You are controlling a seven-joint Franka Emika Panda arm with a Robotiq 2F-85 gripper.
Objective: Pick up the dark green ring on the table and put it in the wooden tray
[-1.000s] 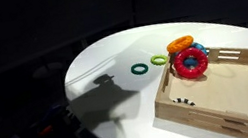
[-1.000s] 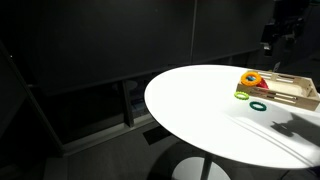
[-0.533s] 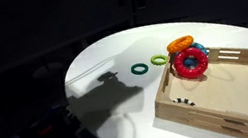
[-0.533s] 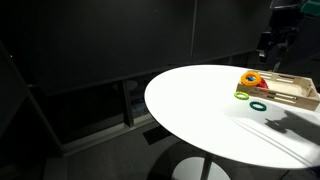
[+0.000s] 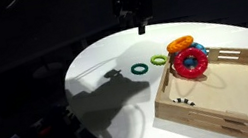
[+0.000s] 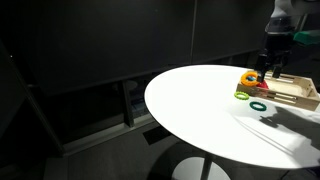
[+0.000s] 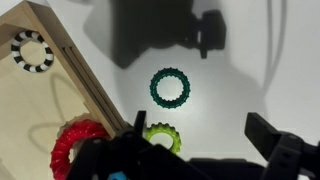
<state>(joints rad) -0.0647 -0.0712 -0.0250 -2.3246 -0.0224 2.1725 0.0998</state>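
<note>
I will next lower my open fingers around the outer rim of the dark green ring [image 5: 140,68] [image 7: 170,88], which lies flat below my gripper and is narrower than the gap between them.
The dark green ring [image 5: 140,68] lies flat on the round white table [image 5: 111,51], also seen in an exterior view [image 6: 259,105] and the wrist view [image 7: 170,87]. The wooden tray [image 5: 188,117] stands beside it, near the table edge [image 6: 300,95]; one corner shows in the wrist view [image 7: 60,90]. My gripper [image 5: 140,21] hangs above the table, over the rings [image 6: 270,72]. In the wrist view it is open and empty [image 7: 200,135], with the dark green ring just beyond its fingertips.
A yellow-green ring [image 5: 159,60] lies next to the dark green one [image 7: 160,137]. A thick red ring [image 5: 190,64] and an orange ring [image 5: 180,43] sit at the tray's corner. A small black-and-white ring [image 7: 32,50] lies inside the tray.
My gripper has come down and into view over the rings in both exterior views. The rings and tray have not moved.
</note>
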